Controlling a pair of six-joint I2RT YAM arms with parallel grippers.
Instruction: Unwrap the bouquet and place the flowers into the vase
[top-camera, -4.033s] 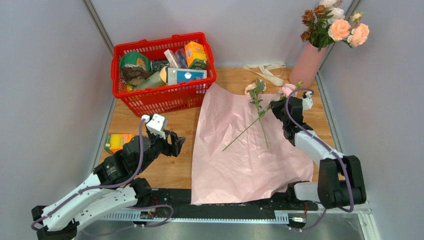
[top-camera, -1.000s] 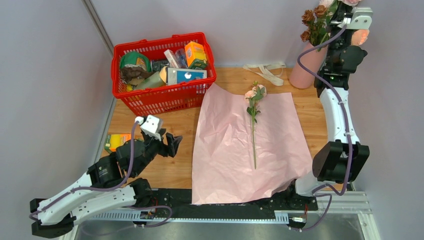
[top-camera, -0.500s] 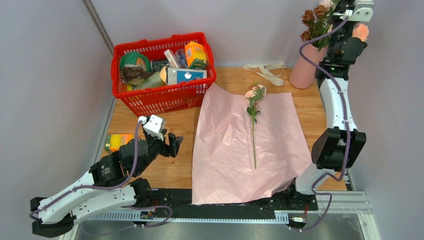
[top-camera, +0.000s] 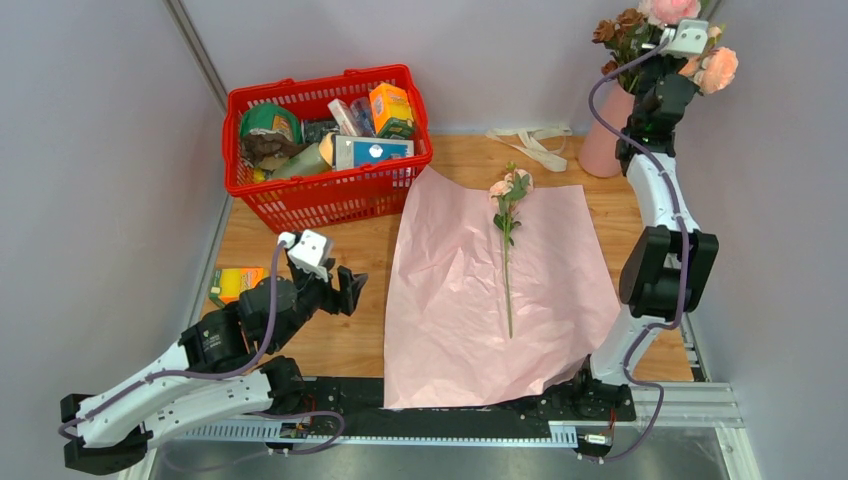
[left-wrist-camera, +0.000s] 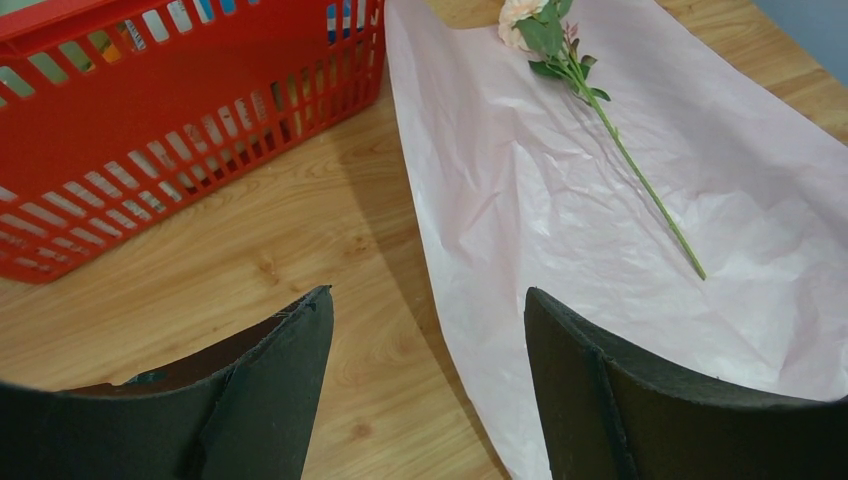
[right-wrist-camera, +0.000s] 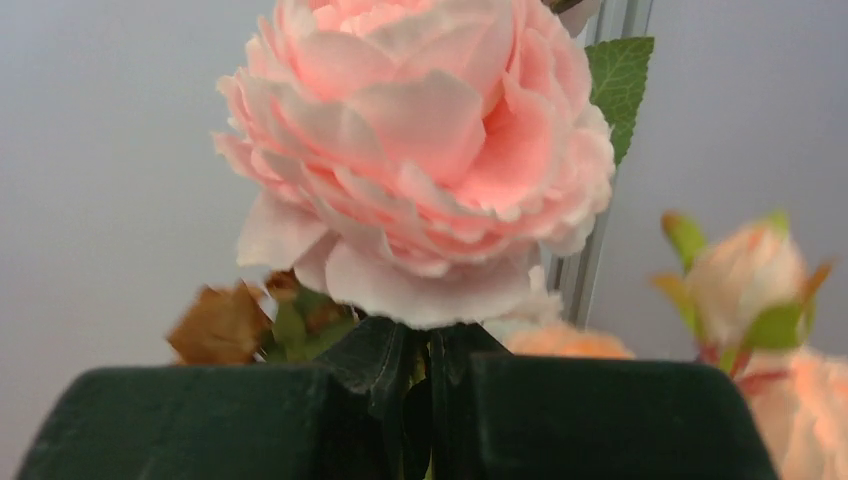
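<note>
My right gripper lowers the stem into the salmon vase and releases it next, since the large pink rose still sits higher than the other flowers.
The bouquet is undone: its pink paper lies spread flat, with one long-stemmed rose on it. The salmon vase stands at the far right corner and holds several flowers. My right gripper is raised above the vase, shut on the stem just under a large pink rose; in the right wrist view the gripper has its jaws pressed together. My left gripper hovers open and empty over the wood left of the paper; in the left wrist view the gripper faces the paper and the rose.
A red basket full of groceries stands at the back left, and its wall is close ahead of the left gripper. A cream ribbon lies near the vase. A yellow box sits by the left wall. Grey walls close in on both sides.
My right gripper has risen high and moved across to the vase, carrying the pink rose over the other blooms. The left arm has barely moved.
</note>
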